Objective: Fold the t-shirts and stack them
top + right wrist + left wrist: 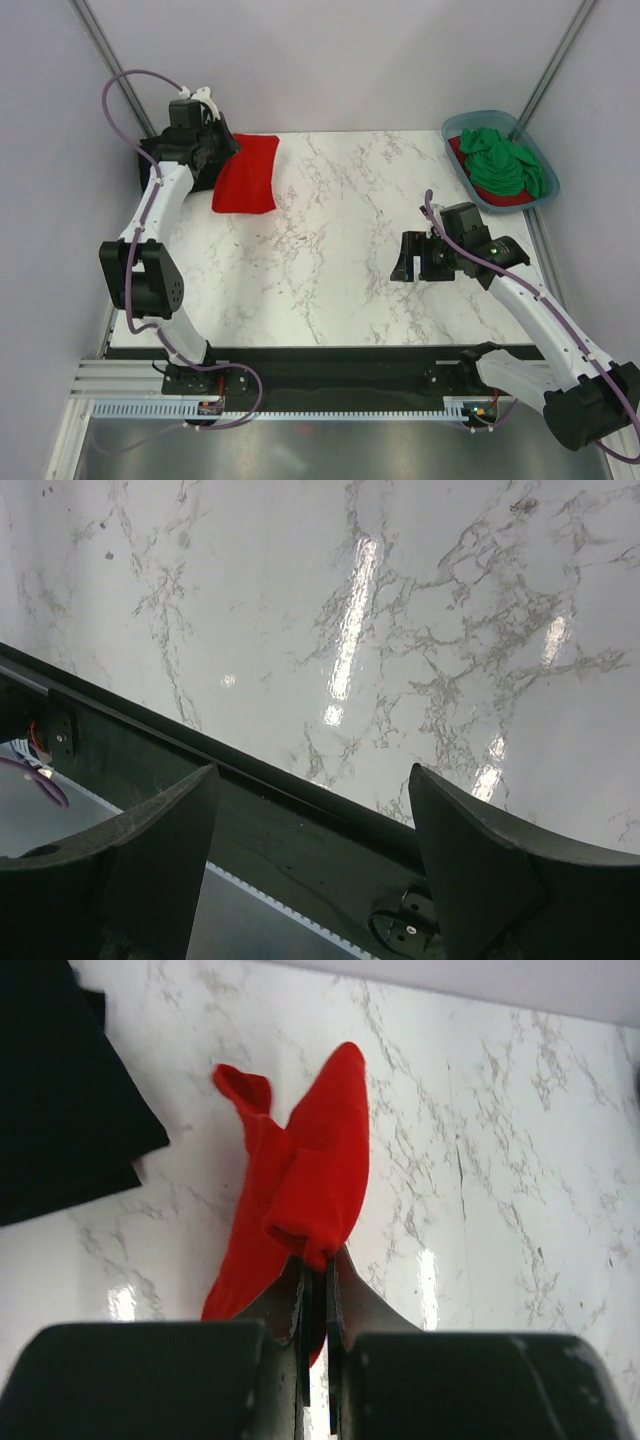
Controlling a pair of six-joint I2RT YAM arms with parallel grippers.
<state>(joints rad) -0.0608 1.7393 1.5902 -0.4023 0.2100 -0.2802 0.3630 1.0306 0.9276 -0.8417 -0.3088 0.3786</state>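
The folded black t-shirt (206,178) (62,1105) is to the left in the top view, so my left gripper will next move that way, lower and let go to stack the red t-shirt on it.
A bright red t-shirt (246,174), folded into a narrow pad, hangs from my left gripper above the far left of the marble table (340,250). My left gripper (222,150) is shut on its far edge; in the left wrist view the red cloth (310,1185) hangs bunched from the closed fingertips (320,1260). A black t-shirt (60,1090) lies beside it, also visible under the left arm (160,150). A green t-shirt (505,162) lies crumpled over another red one (505,200) in the tub. My right gripper (412,258) is open and empty above the table's near right.
The blue-grey plastic tub (462,124) stands at the far right corner. The table's black front rail (250,780) shows under the right gripper. Grey walls and metal posts surround the table.
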